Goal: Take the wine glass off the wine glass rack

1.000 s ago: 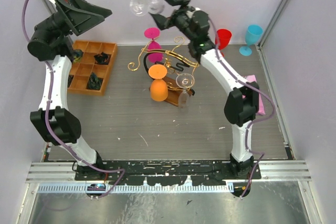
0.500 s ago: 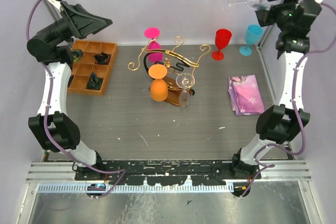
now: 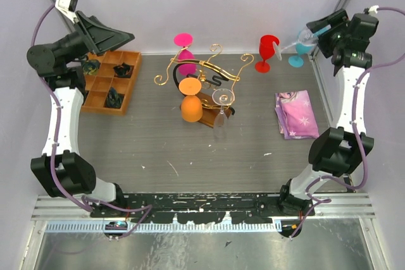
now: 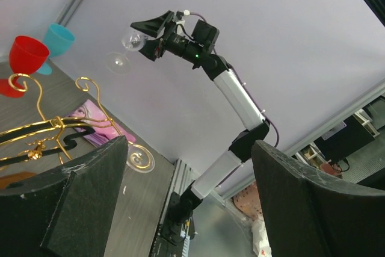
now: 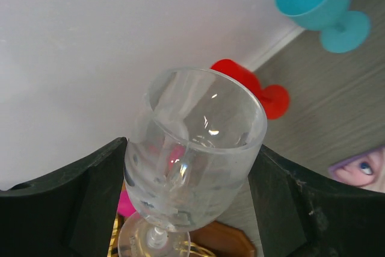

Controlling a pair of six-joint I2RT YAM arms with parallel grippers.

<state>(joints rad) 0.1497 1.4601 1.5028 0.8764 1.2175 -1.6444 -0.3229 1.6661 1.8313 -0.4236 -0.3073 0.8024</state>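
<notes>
The held glass is tilted, so the robot's right gripper will turn to point the glass's foot down, lower the glass and release it between the blue glass and pink cloth (image 5: pixel 356 91).
The gold wire wine glass rack (image 3: pixel 202 67) stands on its dark brown base at the back middle of the table. A pink glass (image 3: pixel 186 61), an orange glass (image 3: pixel 191 107) and a clear glass (image 3: pixel 221 105) hang on it. My right gripper (image 3: pixel 316 31) is raised at the far right corner, shut on the bowl of a clear wine glass (image 3: pixel 305 35), (image 5: pixel 192 148) that is tilted with its foot pointing left. The glass is clear of the rack. My left gripper (image 3: pixel 112 33), (image 4: pixel 189 148) is open and empty, raised high over the far left. The rack's wire (image 4: pixel 36 124) shows in the left wrist view.
A compartmented wooden tray (image 3: pixel 101 102) with black items lies at the back left. A red glass (image 3: pixel 267 49) and a blue glass (image 3: pixel 304 45) stand at the back right, just below the held glass. A pink patterned cloth (image 3: pixel 296 113) lies right of the rack.
My right arm swung from above the rack to the far right corner with the clear glass, then lowered it toward the red and blue glasses. My left arm drew back a little to the left.
</notes>
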